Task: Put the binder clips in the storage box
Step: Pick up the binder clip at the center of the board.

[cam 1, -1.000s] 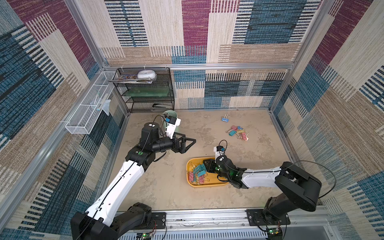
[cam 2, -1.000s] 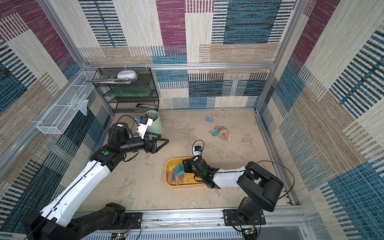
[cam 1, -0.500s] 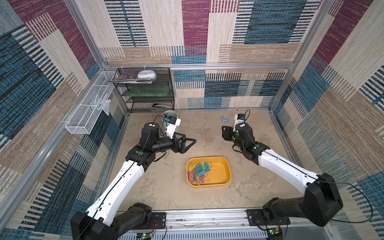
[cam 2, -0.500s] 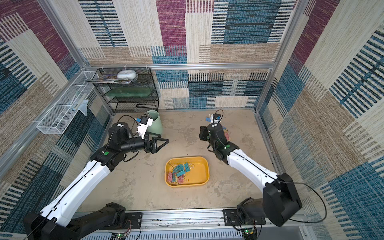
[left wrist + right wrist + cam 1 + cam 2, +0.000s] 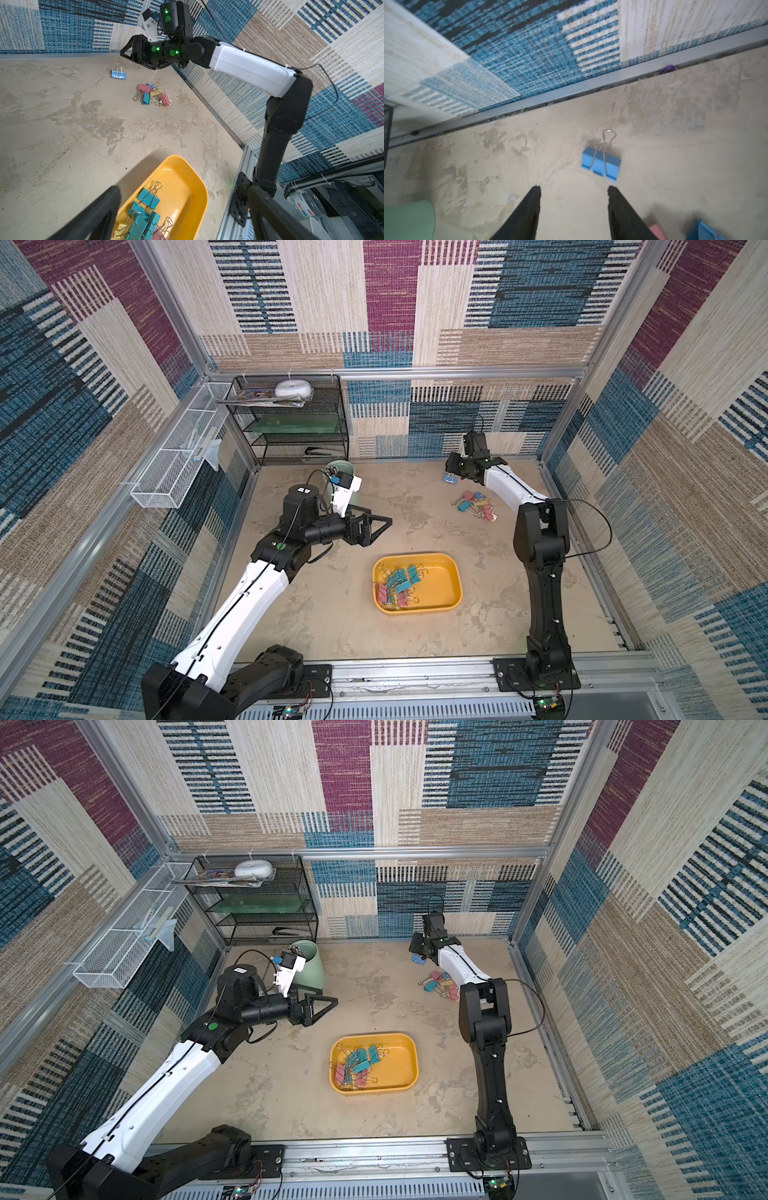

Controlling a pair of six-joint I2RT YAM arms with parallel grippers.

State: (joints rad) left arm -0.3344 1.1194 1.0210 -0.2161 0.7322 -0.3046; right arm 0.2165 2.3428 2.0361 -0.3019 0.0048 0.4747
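Note:
My right gripper should next lower its open fingers onto the wire handle of the blue clip [image 5: 450,477] [image 5: 608,138] and close there, because the clip is below the gripper.
The yellow storage box [image 5: 417,556] sits at the front middle of the floor, with several teal, pink and yellow binder clips [image 5: 398,581] inside. A loose pile of clips [image 5: 475,506] lies at the back right. One blue clip [image 5: 449,477] lies alone near the back wall. My right gripper [image 5: 452,467] hovers just over that blue clip [image 5: 601,164]. In the right wrist view this gripper [image 5: 574,189] is open and holds nothing. My left gripper [image 5: 384,526] hangs open left of the box and above it, also holding nothing.
A mint-green pen cup [image 5: 309,965] stands at the back left, just behind my left wrist. A black wire shelf [image 5: 291,427] stands in the back left corner. A white mesh basket [image 5: 178,464] hangs on the left wall. The back wall's metal rail [image 5: 571,91] runs close behind the blue clip.
My right arm has swung from over the storage box to the back right, above the lone blue clip, and its jaws have opened wider. The left arm has not moved.

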